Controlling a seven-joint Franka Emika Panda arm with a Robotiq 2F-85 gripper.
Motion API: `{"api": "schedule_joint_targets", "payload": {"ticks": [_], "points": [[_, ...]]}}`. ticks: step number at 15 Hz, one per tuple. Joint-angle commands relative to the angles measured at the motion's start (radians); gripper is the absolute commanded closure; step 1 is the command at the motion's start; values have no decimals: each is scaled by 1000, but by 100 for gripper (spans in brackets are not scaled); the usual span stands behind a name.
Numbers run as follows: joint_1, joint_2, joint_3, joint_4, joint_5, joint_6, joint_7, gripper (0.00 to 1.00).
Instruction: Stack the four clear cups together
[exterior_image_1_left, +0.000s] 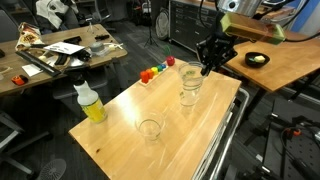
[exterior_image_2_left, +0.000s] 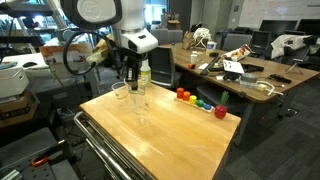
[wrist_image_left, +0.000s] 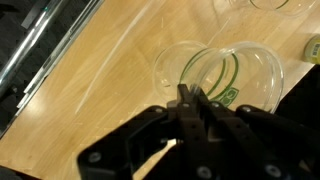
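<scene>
My gripper needs to move down toward the lower clear cup (exterior_image_1_left: 189, 96) (wrist_image_left: 180, 68) standing below it and release the rim of the top cup, as the held cup still sticks high above the lower one.
A stack of clear cups (exterior_image_1_left: 190, 92) stands upright near the far side of the wooden table (exterior_image_1_left: 120, 140); it also shows in an exterior view (exterior_image_2_left: 138, 108). My gripper (exterior_image_1_left: 206, 64) hangs over the stack with its fingers pressed together on the rim of the top clear cup (exterior_image_1_left: 190, 74). In the wrist view the shut fingers (wrist_image_left: 189, 97) sit at the edge of the nested round rims (wrist_image_left: 225, 72). One more clear cup (exterior_image_1_left: 150, 128) stands alone nearer the table's front; it appears in an exterior view (exterior_image_2_left: 120, 92).
A white bottle with a yellow label (exterior_image_1_left: 89, 103) stands at the table's left corner, also seen behind the gripper (exterior_image_2_left: 145, 72). Small red, orange and green blocks (exterior_image_1_left: 153, 72) lie along the far edge (exterior_image_2_left: 200, 101). A metal rail (exterior_image_1_left: 222, 140) runs along the table's side.
</scene>
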Motion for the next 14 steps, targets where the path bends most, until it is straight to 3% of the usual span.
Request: {"api": "schedule_joint_targets", "payload": {"ticks": [1,6,7,8,10,14], "points": [[7,35,14,22,-6,33,-12,98],[1,80,17,17,-61,80,4,98],[1,87,16,16,-69,88,4,93],[1,91,14,15,-77,98,5,68],[2,94,13,12,-94,111,10,63],[-3,97,8,8,-135,122,24,31]]}}
